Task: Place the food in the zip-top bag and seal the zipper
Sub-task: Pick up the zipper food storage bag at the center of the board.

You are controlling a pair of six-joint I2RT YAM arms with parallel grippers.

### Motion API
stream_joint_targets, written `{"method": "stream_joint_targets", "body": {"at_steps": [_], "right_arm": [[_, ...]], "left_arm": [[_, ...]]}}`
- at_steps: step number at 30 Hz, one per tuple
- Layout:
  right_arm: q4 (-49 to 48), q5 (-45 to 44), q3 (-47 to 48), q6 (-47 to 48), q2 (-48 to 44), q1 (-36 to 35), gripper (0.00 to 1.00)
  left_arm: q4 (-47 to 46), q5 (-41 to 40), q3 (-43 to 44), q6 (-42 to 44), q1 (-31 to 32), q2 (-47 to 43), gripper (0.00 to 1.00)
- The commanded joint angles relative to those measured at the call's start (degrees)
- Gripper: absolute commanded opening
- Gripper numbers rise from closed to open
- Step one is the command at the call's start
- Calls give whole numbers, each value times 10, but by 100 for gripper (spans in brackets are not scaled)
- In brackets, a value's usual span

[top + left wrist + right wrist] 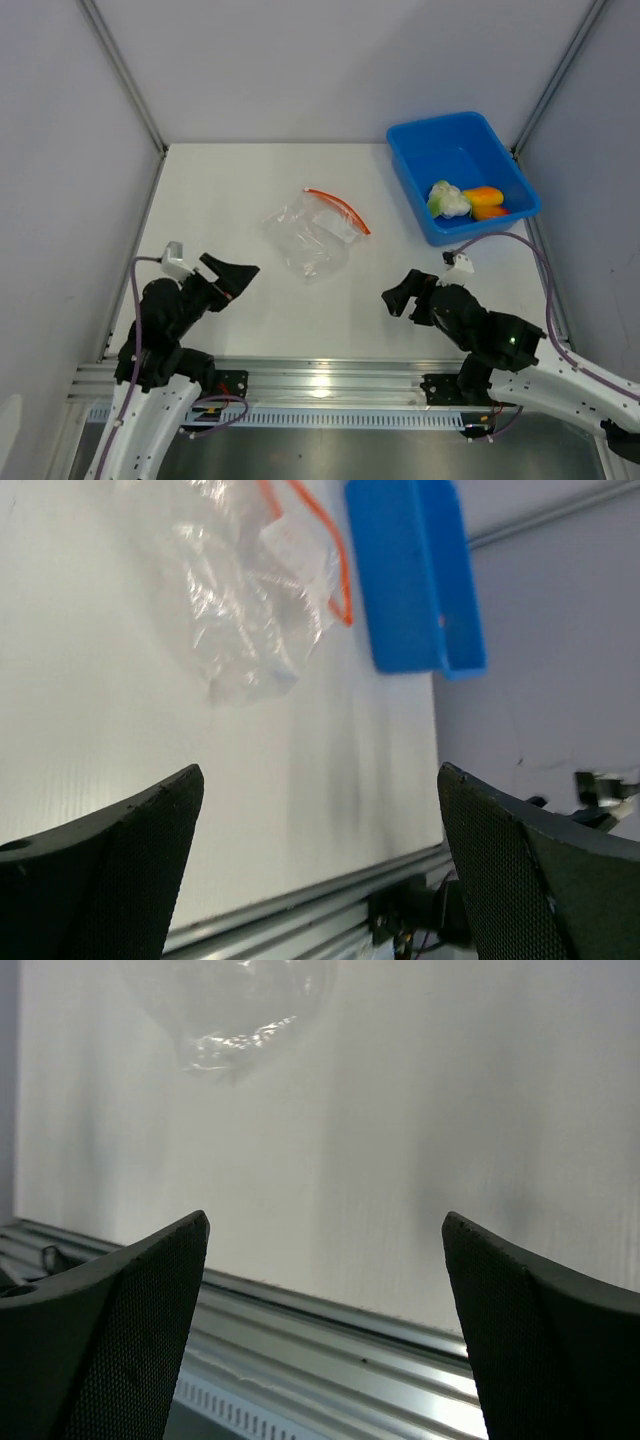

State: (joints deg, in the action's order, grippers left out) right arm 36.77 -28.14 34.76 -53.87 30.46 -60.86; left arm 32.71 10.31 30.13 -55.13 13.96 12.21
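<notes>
My right gripper is going to move outward and to the left in the top view next, then down onto the zipper's middle [344,207], because the bag's opening gapes there, with one orange edge raised for my fingers to grip.
The clear crinkly zip-top bag [308,238] lies flat in the middle of the table, its orange-red zipper strip [343,209] along the far right edge; it also shows in the left wrist view [240,590] and the right wrist view [235,1010]. The food sits in the blue bin: a white-and-green cauliflower lump [447,200], a yellow-orange piece [482,194] and a red-orange piece [490,211]. My left gripper [232,278] is open and empty at the near left. My right gripper [400,297] is open and empty at the near right.
The blue plastic bin [430,140] stands at the back right, also in the left wrist view [415,575]. Grey walls enclose the table on three sides. A metal rail [320,380] runs along the near edge.
</notes>
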Motion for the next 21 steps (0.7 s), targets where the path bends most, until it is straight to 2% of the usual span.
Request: {"method": "stream_joint_targets", "body": {"at_steps": [1,5,10,14,15,17,18,21], "right_arm": [[39,-61,47,39,72,0,99],[-20,-56,106,116,168,0,99],[-151,1,116,190,241,33,99],[-236,157,121,173,317,136,99],[-278,237,120,163,336,180,100],[-328,321,112,137,393,218,99],[-357,355,111,127,412,238,99],[-391,370,127,125,474,257,100]], "left_arm": [[26,115,20,59,2,59,99],[-30,202,-3,60,2,75,100],[-56,205,-52,25,2,-2,100],[-32,187,-49,22,2,-42,99],[-27,187,-46,29,2,-44,100],[-7,183,-30,46,2,-40,99],[-1,180,-24,54,2,-39,100],[23,172,4,85,2,-30,99]]}}
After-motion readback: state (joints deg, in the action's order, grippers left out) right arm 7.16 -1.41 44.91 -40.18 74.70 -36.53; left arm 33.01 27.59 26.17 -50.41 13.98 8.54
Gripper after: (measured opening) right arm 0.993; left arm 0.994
